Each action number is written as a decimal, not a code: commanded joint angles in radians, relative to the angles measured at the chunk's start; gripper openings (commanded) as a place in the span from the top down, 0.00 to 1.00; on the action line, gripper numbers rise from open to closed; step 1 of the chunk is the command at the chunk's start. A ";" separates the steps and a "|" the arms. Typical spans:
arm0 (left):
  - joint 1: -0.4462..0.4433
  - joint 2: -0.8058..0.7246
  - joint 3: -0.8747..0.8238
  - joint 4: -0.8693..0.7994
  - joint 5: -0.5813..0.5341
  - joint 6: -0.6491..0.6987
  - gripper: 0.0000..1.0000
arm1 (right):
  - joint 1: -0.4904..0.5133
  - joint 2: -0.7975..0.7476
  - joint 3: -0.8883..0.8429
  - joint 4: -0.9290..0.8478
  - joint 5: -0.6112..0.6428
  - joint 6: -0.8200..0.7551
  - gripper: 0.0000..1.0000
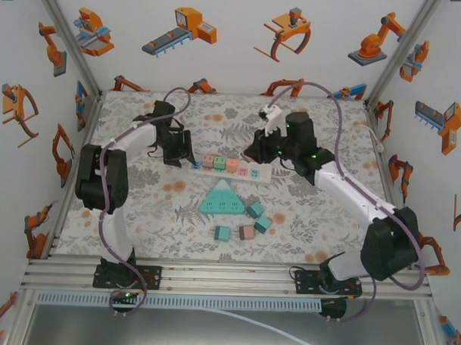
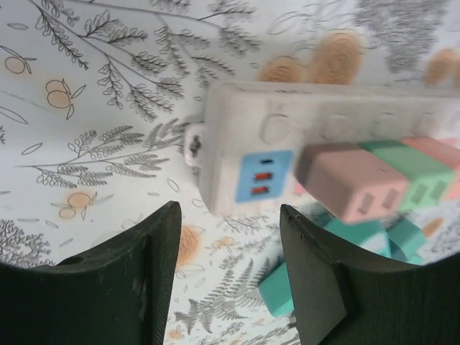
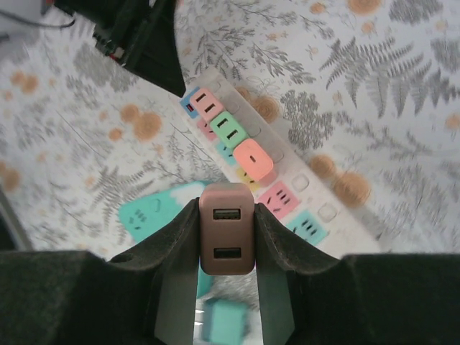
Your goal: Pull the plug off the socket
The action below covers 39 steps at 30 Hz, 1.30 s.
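I will move my right gripper back and down to the bare tabletop beside the teal cubes and let go of the brownish-pink plug there, because the plug hangs clear of the power strip (image 1: 249, 174).
A white power strip (image 1: 249, 174) lies mid-table with three plugs in it: pink (image 3: 208, 105), green (image 3: 228, 129) and salmon (image 3: 253, 159). My right gripper (image 3: 227, 214) is shut on a brownish-pink plug (image 3: 227, 230) with two USB ports, held above the strip and apart from it, over the strip's bare pink socket (image 3: 279, 198). In the top view the right gripper (image 1: 258, 153) hovers at the strip's right half. My left gripper (image 2: 230, 215) stands open just off the strip's left end (image 2: 244, 154), with nothing between its fingers (image 2: 147, 277); in the top view the left gripper (image 1: 179, 153) is there too.
A teal triangular socket block (image 1: 220, 199) lies in front of the strip. Loose adapter cubes sit nearer the arms: teal ones (image 1: 256, 210), (image 1: 222, 233) and a pink one (image 1: 246, 232). Printed walls enclose the floral table on three sides.
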 commanded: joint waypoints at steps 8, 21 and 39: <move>-0.027 -0.423 -0.149 0.203 0.235 0.139 0.44 | -0.158 -0.279 -0.208 -0.254 0.014 0.491 0.98; -0.313 -0.747 -0.355 0.171 0.501 0.826 0.13 | -0.226 -0.678 -0.548 -0.396 0.187 0.544 0.98; -0.459 -0.711 -0.349 0.027 0.472 0.970 0.03 | -0.222 -0.313 -0.670 0.078 -0.015 0.537 0.97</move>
